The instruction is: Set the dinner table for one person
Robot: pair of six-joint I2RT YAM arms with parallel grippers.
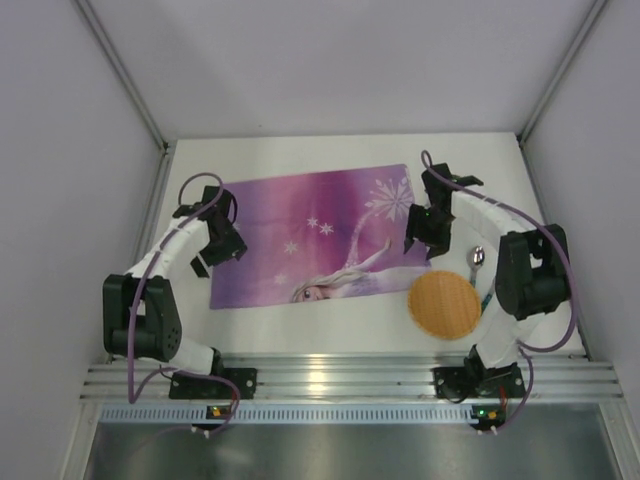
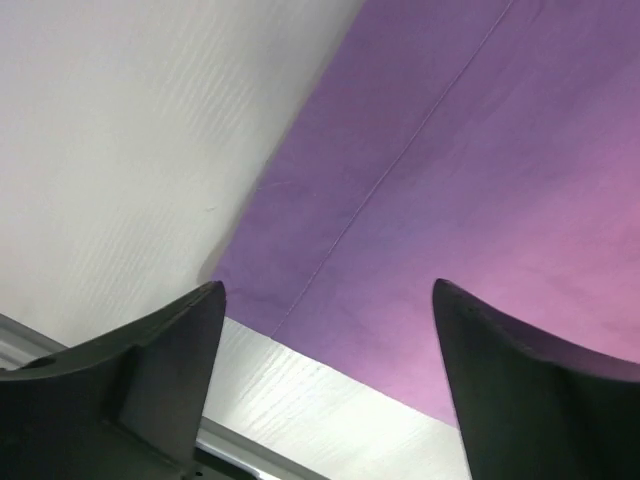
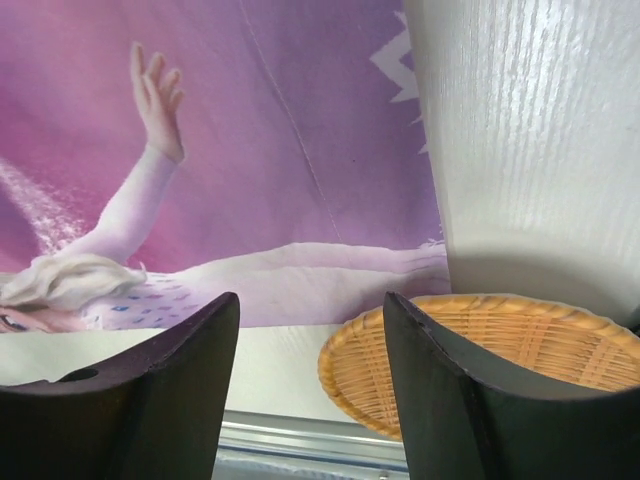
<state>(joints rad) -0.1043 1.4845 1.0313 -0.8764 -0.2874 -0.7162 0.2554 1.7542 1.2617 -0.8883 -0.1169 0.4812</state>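
My right gripper moves its open fingers outward next, astride the cream cup's rim, since they still hang by the wicker plate.
The white dinner table carries a purple-pink printed placemat, lying flat and slightly askew. A round woven wicker plate sits at the mat's near right corner, and it also shows in the right wrist view. A spoon lies just right of the plate. My left gripper is open and empty over the mat's left edge. My right gripper is open and empty over the mat's right edge, just behind the plate.
A green-handled utensil pokes out at the plate's right side, mostly hidden by the right arm. White walls enclose the table on three sides. A silver aluminium rail runs along the near edge, holding both arm bases.
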